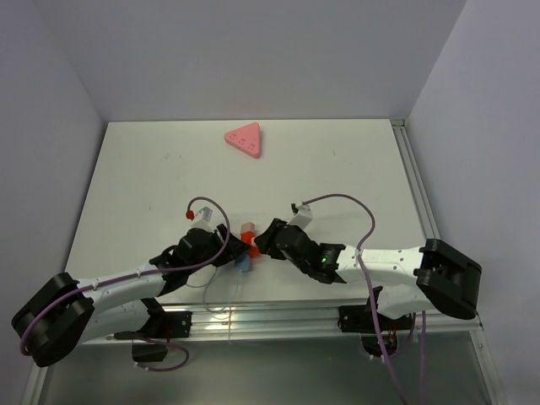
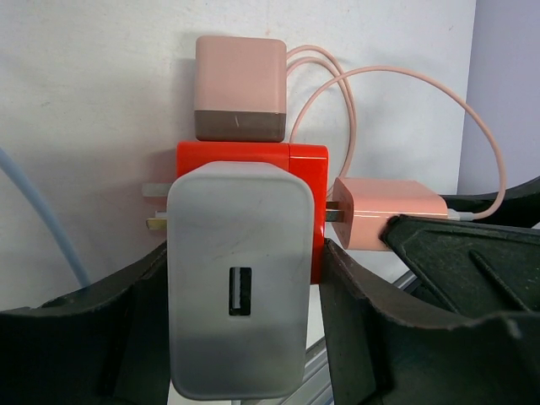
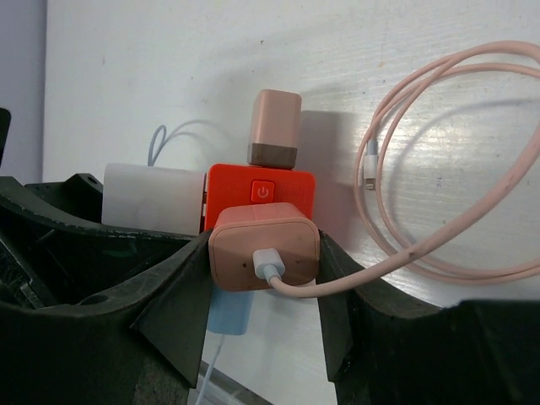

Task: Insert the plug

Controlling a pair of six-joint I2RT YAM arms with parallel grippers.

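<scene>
Next, my right gripper should go left in the top view and release the pink plug, as the red cube [image 1: 251,244] [image 3: 261,181] lies that way from it, past the plug's bare prong.
A red socket cube [image 1: 251,244] sits near the table's front edge, between both grippers. In the left wrist view, my left gripper [image 2: 243,257] is shut on a white plug block [image 2: 238,283] with a USB slot. That block sits against the cube [image 2: 253,160]. My right gripper [image 3: 263,249] is shut on a pink plug [image 3: 253,245] with a pink cable, pressed to the cube [image 3: 261,181] below its power button. A short piece of metal prong shows between the pink plug [image 2: 384,215] and the cube. Another pink block [image 3: 275,128] is plugged into the cube's far side.
A pale blue block [image 3: 229,314] with a thin cable lies under the pink plug. The pink cable [image 3: 456,169] coils on the table to the right. A pink triangular piece [image 1: 245,140] lies at the far edge. A metal rail [image 1: 278,316] runs along the near edge.
</scene>
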